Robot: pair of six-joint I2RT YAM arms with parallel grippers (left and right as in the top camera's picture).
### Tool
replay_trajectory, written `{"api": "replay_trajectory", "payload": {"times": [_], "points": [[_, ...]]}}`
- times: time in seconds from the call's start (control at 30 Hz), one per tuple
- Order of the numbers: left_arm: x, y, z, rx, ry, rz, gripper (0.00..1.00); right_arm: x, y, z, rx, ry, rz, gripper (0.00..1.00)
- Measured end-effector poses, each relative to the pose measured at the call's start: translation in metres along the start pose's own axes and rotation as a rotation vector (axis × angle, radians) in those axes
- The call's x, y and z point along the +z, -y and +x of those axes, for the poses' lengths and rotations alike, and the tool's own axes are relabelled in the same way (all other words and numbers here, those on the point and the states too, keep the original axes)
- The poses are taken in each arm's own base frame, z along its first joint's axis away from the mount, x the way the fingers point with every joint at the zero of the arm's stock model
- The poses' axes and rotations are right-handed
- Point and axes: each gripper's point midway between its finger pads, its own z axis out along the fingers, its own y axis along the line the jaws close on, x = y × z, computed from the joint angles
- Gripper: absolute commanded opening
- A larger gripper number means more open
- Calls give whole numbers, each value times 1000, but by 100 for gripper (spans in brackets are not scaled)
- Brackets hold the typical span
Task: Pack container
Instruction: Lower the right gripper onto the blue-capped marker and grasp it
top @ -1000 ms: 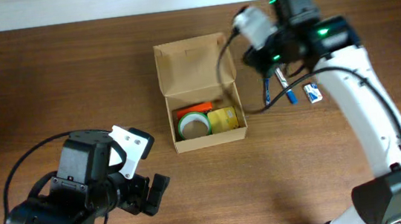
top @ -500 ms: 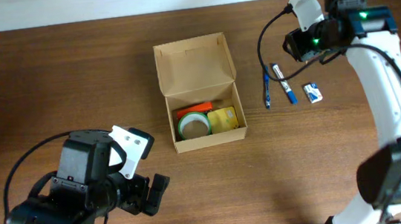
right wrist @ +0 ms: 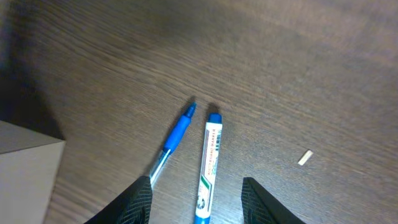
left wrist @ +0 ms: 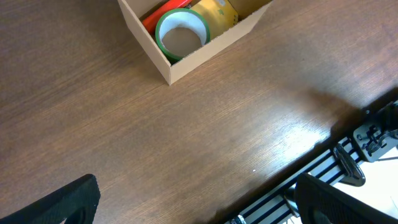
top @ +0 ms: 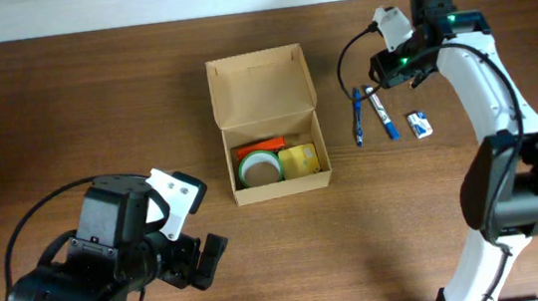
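Note:
My right gripper is above the marker. I will lower it to the white body of the blue-and-white marker (top: 374, 99) (right wrist: 211, 147), near the marker's far end.
The container (top: 261, 89) is a tan cardboard box with its flap lid open toward the back; it shows in the left wrist view too, the container (left wrist: 186, 59). Inside lie a green tape roll (top: 261, 168), an orange item (top: 261, 147) and a yellow pad (top: 299, 160). To its right lie a blue pen (top: 357, 116) and a blue-and-white marker (top: 383, 115). My right gripper (top: 381, 71) hovers open over their far ends; in the right wrist view, the marker (right wrist: 208, 165) lies between the fingers of the right gripper (right wrist: 199, 205), the pen (right wrist: 176, 137) by the left one. My left gripper (top: 203, 259) stands open, empty, front left.
A small white-and-blue eraser (top: 420, 124) lies right of the marker. A tiny pale scrap (right wrist: 305, 157) lies on the wood. The table's front edge (left wrist: 323, 149) runs close by the left gripper (left wrist: 199, 205), with dark equipment beyond it.
My right arm swung from beside the box's right rear corner out to the right, then settled above the pen and marker. Its jaws widened a little. The left arm stayed still.

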Motion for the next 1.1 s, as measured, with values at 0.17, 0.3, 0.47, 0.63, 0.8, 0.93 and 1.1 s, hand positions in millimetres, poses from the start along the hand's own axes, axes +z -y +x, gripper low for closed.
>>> {"api": "replay_trajectory", "payload": {"times": [0.17, 0.3, 0.47, 0.63, 0.8, 0.93, 1.1], "points": [[0, 0, 0, 0, 0, 0, 99, 28, 4, 15, 19, -66, -6, 47], [0, 0, 0, 0, 0, 0, 100, 43, 7, 22, 24, -95, -7, 47], [0, 0, 0, 0, 0, 0, 99, 54, 9, 26, 26, -109, -6, 47], [0, 0, 0, 0, 0, 0, 99, 64, 9, 32, 31, -132, -14, 46], [0, 0, 0, 0, 0, 0, 100, 77, 10, 38, 34, -152, -21, 42], [0, 0, 0, 0, 0, 0, 100, 84, 10, 42, 38, -165, -25, 41], [0, 0, 0, 0, 0, 0, 100, 89, 11, 46, 40, -179, -23, 40]]}}
